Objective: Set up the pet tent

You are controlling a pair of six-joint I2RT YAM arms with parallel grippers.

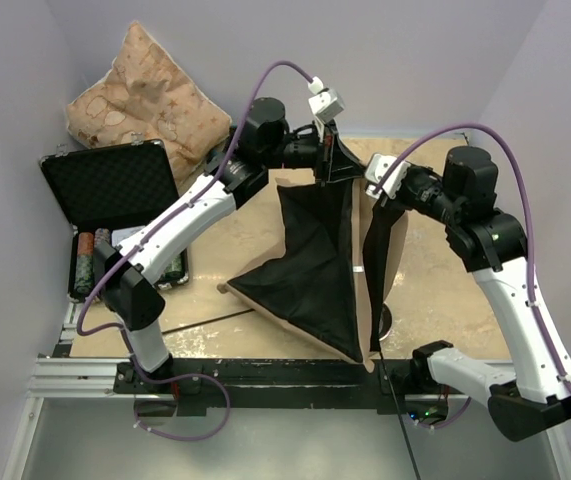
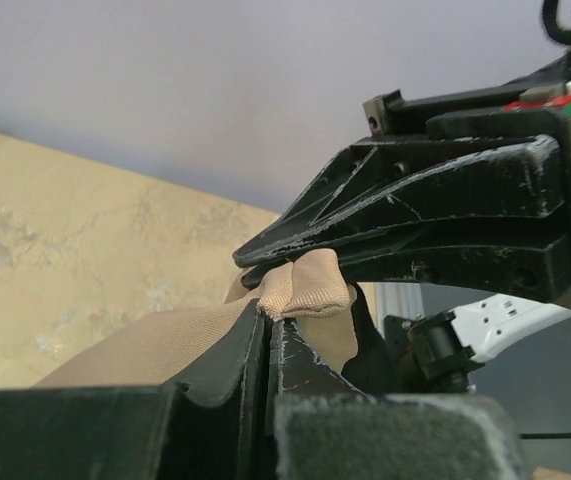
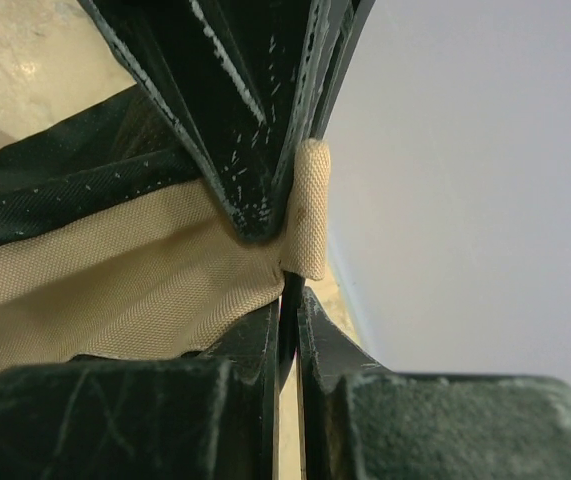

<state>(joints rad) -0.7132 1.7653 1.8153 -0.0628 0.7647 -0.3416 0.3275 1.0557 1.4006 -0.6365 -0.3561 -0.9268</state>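
Observation:
The thin dark pole (image 3: 290, 290) has its end inside the tan fabric tip, so my right gripper should next move outward toward the table's far edge and let go of the pole.
The pet tent (image 1: 310, 270) hangs over the middle of the table from its top, with the black lining facing up and tan fabric along the right side. My left gripper (image 1: 343, 165) is shut on the tan fabric tip (image 2: 310, 290) at the tent's apex. My right gripper (image 1: 367, 190) meets it there from the right. In the right wrist view it is shut on the tent's fabric near the tan fabric tip (image 3: 310, 205). Each wrist view shows the other gripper's fingers (image 2: 415, 215) (image 3: 250, 150) pressed against the same tip. The entrance hole is hidden.
A tan star-patterned pillow (image 1: 150, 95) leans in the back left corner. An open black case (image 1: 110, 185) with several items lies at the left. A black rail (image 1: 265, 375) runs along the table's near edge. A small pale round thing (image 1: 383, 322) sits under the tent's right side.

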